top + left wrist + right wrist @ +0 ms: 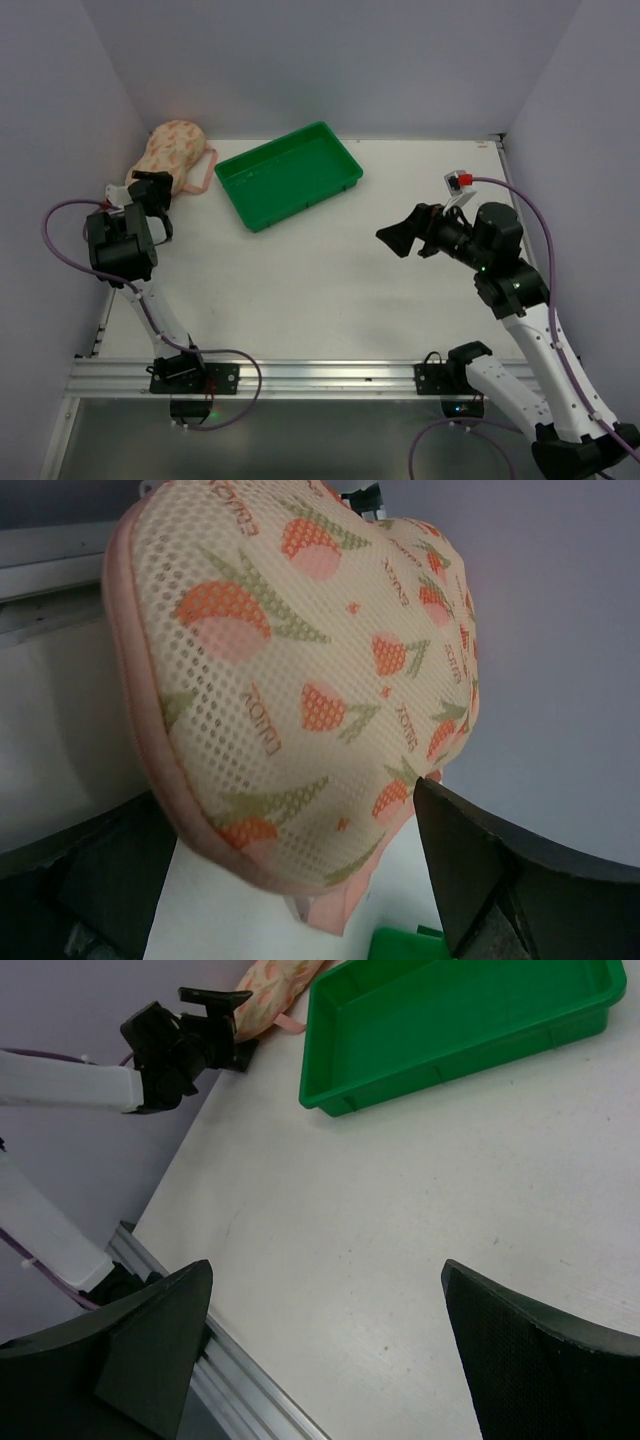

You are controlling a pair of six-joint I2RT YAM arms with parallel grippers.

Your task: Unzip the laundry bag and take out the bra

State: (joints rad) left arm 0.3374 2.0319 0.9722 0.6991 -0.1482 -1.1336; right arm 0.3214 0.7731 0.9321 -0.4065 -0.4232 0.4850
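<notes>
The pink-trimmed near edge (268, 882) of the laundry bag already reaches between my left gripper's open fingers, so my left gripper needs to move slightly further onto it and close next.
The laundry bag (176, 148), cream mesh with orange-pink print and pink trim, lies closed at the far left corner of the table. It fills the left wrist view (300, 670), and its pink loop (206, 170) points toward the tray. My left gripper (156, 190) is open right at the bag's near end, and in the left wrist view (290, 880) the bag's lower edge reaches between the two fingers without being pinched. My right gripper (398, 238) is open and empty above the bare table at mid-right, as the right wrist view (330, 1300) also shows. The bra is hidden.
A green rectangular tray (340, 175) stands empty at the back centre, right of the bag; it also shows in the right wrist view (330, 1090). Purple walls close in the left, back and right sides. A metal rail (320, 375) runs along the near edge.
</notes>
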